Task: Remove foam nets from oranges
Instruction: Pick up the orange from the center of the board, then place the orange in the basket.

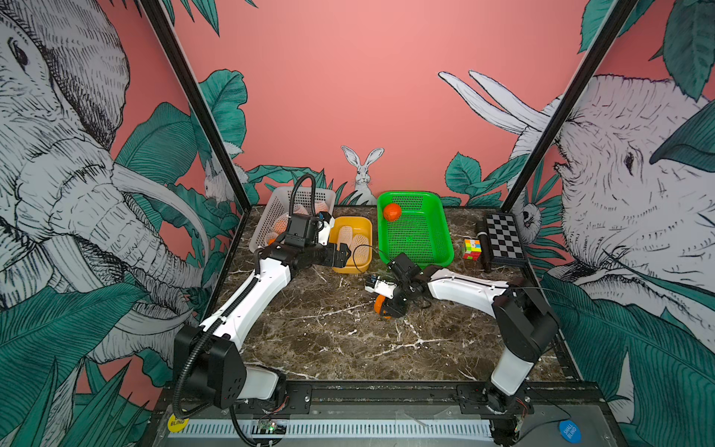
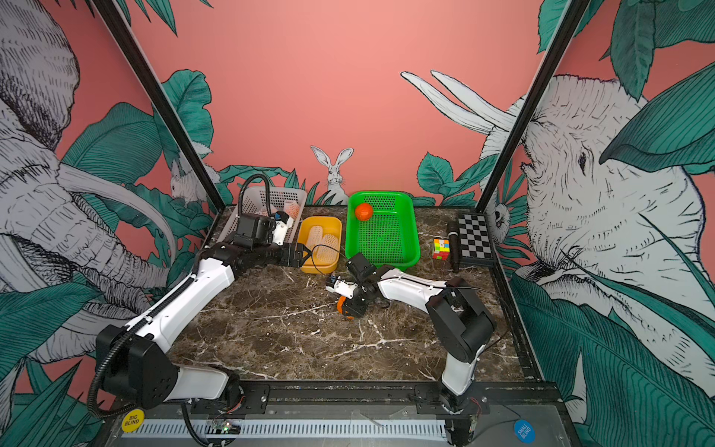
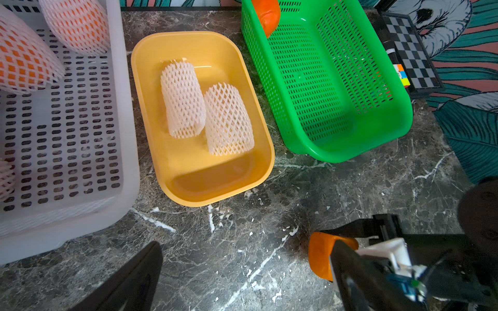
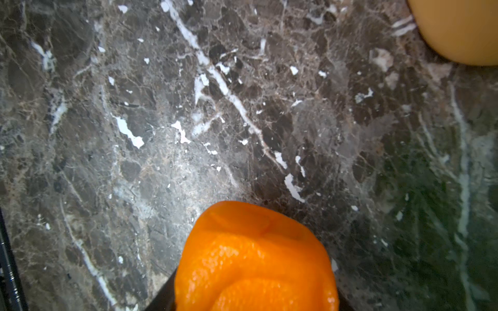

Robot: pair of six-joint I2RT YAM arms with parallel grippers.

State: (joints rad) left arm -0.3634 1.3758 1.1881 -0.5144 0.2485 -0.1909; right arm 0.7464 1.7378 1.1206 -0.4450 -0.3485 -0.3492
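My right gripper will go up and move outward over the green basket's far end (image 1: 411, 217) to let go of the bare orange, because another bare orange is already there.
Two empty foam nets (image 3: 183, 99) (image 3: 229, 119) lie side by side in the yellow tray (image 3: 215, 196). Oranges in foam nets (image 3: 78, 24) (image 3: 21, 62) sit in the white basket (image 1: 271, 205). One bare orange (image 1: 392, 211) rests in the back corner of the green basket (image 1: 445, 232). My right gripper (image 1: 381, 307) is low on the table's middle, shut on another bare orange (image 4: 256, 255), which looks squashed between the jaws. My left gripper (image 1: 344, 255) hovers open over the yellow tray's front rim, holding nothing.
A multicoloured puzzle cube (image 1: 471, 249), a black cylinder (image 1: 483, 247) and a small chessboard (image 1: 505, 236) sit at the right back. The three containers line the back edge. Dark marble table (image 1: 329, 340) spreads in front of both grippers.
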